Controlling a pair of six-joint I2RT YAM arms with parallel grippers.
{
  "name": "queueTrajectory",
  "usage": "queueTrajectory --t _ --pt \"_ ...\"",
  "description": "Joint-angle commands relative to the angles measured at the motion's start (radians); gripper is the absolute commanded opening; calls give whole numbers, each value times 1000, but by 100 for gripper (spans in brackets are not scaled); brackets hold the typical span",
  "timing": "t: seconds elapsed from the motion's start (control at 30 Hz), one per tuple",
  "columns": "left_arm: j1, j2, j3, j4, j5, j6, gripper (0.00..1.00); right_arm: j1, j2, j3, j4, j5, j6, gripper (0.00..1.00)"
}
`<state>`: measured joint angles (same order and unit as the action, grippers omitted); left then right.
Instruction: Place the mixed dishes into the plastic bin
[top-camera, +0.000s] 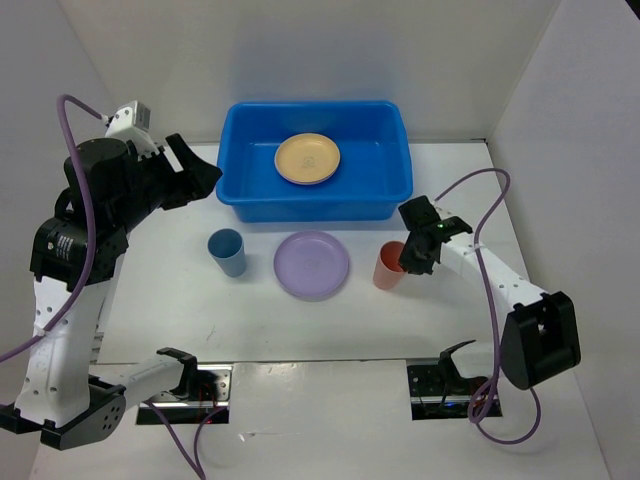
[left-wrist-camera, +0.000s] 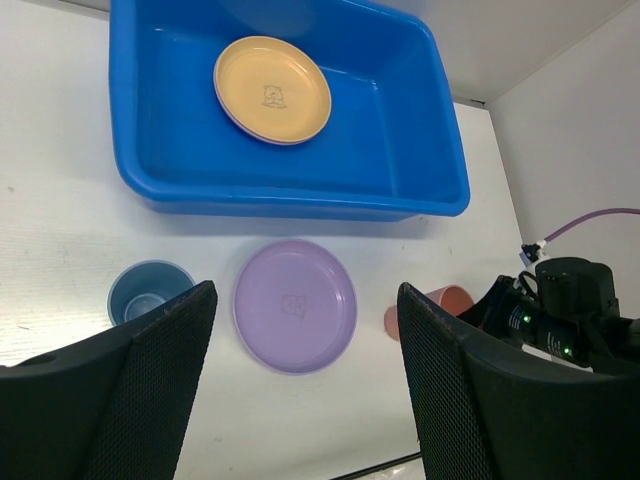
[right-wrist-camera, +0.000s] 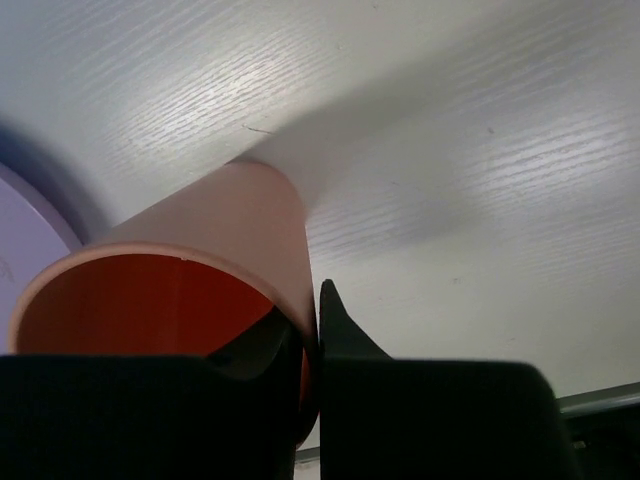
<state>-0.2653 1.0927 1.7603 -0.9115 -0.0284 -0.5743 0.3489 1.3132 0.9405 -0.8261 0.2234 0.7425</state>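
Observation:
The right gripper lifts next, carries the coral-red cup outward over the bin's near side, and lowers it onto the bare bottom of the bin beside the yellow plate (top-camera: 307, 159).
The blue bin (top-camera: 232, 190) stands at the back centre and also shows in the left wrist view (left-wrist-camera: 300, 200). A yellow plate (top-camera: 307, 159) lies inside it (left-wrist-camera: 272, 89), with a thin pinkish rim showing under its edge. The lilac plate (top-camera: 312, 264) lies on the table in front of the bin (left-wrist-camera: 295, 305). The blue cup (top-camera: 227, 251) stands upright to its left (left-wrist-camera: 148, 291). My right gripper (top-camera: 412, 256) is shut on the wall of the coral-red cup (top-camera: 389, 266), one finger inside and one outside (right-wrist-camera: 310, 305). My left gripper (top-camera: 198, 172) is open and empty, raised left of the bin (left-wrist-camera: 305, 292).
White walls close the table in at the back and on both sides. The right arm's purple cable (top-camera: 490, 180) loops above the table at the right. Two black mounts (top-camera: 445, 385) sit at the near edge.

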Motion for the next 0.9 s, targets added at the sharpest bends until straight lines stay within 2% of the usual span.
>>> queueTrajectory --t 0.0,0.07,0.23,0.4,0.53,0.63,0.67,0.87 --pt "3 -5 8 43 7 37 80 -4 -3 59 -7 7 -5 0" --pt "3 13 25 34 -2 37 80 -4 -35 107 -73 7 -14 0" --pt "3 71 123 -1 -15 56 80 5 -68 424 -270 -62 -57 0" --pt "12 147 237 -21 -24 77 80 5 20 737 -272 -91 -95 0" --pt "12 193 295 -44 -36 96 81 5 199 904 -240 -72 -124 0" --pt "21 182 282 -32 -56 96 81 5 309 1043 -219 -52 -149 0" --pt "21 167 271 -17 -56 96 81 5 390 1111 -219 -35 -149 0" --pt "21 145 248 -7 -100 116 83 5 670 1314 -229 7 -181 0"
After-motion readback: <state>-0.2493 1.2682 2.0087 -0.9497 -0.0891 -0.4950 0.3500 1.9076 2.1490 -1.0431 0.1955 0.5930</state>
